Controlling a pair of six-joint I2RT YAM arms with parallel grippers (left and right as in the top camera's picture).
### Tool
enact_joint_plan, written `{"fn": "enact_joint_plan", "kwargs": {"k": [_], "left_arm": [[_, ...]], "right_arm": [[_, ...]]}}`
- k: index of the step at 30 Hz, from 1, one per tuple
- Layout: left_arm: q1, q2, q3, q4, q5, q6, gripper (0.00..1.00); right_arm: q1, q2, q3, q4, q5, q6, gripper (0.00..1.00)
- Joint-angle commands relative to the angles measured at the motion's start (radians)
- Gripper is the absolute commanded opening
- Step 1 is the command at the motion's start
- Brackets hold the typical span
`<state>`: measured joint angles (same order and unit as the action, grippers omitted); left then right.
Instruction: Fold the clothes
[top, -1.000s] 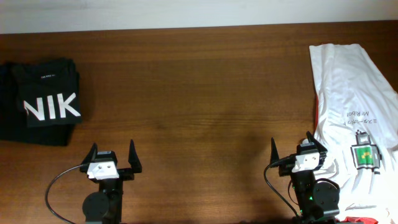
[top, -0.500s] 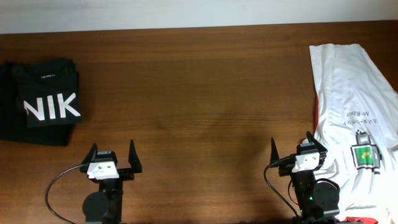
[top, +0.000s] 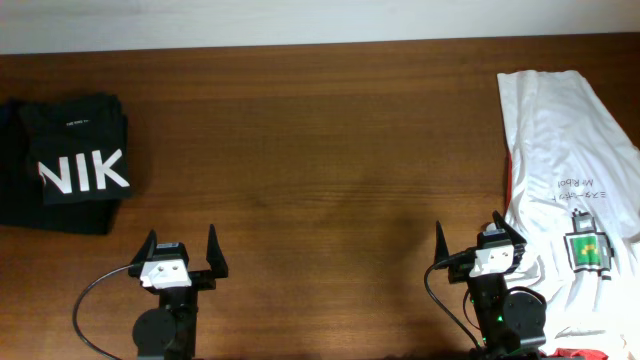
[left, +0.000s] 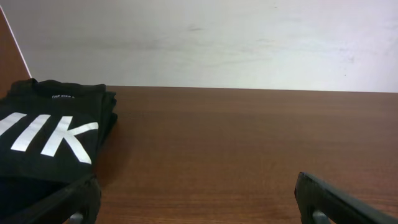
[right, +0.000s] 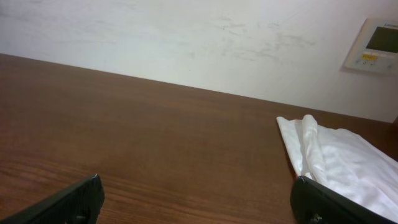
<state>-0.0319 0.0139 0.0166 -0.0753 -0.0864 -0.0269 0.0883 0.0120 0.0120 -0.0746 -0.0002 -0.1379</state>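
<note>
The shirt's edge by the red strip is to the right of my right gripper in the overhead view, so I should move my gripper that way, with its fingers tilting down onto the cloth.
The white T-shirt with a small green square robot graphic and dark text lies spread at the table's right side. Its far edge shows in the right wrist view. My right gripper is open and empty at the front, its right finger beside the shirt's left edge; in its wrist view the fingers frame bare wood. My left gripper is open and empty at the front left, also over bare wood in the left wrist view.
A folded black shirt with large white letters lies at the far left, also in the left wrist view. A strip of red cloth peeks from under the white shirt's left edge. A white wall runs behind the table.
</note>
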Motion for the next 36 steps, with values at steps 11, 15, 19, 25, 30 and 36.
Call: {"fn": "enact_joint_plan", "kwargs": {"k": [11, 15, 19, 25, 30, 36], "left_arm": [[-0.005, -0.004, -0.007, -0.001, 0.007, 0.012, 0.99], [-0.005, 0.0, -0.007, -0.001, 0.008, 0.012, 0.99], [-0.005, 0.0, -0.007, 0.027, 0.02, 0.012, 0.99], [-0.005, 0.009, 0.058, 0.006, 0.063, 0.012, 0.99], [-0.005, 0.163, 0.234, -0.101, 0.065, 0.012, 0.99], [-0.005, 0.474, 0.497, -0.261, 0.065, 0.012, 0.99]], "right_arm": [[-0.004, -0.006, -0.006, -0.003, -0.006, 0.075, 0.99], [-0.004, -0.006, 0.01, -0.012, -0.002, 0.132, 0.99], [-0.004, 0.008, 0.119, -0.149, 0.066, 0.132, 0.99], [-0.004, 0.137, 0.284, -0.29, 0.066, 0.182, 0.99], [-0.004, 0.413, 0.503, -0.413, 0.066, 0.181, 0.99], [-0.005, 0.822, 0.871, -0.702, 0.064, 0.18, 0.99]]}}
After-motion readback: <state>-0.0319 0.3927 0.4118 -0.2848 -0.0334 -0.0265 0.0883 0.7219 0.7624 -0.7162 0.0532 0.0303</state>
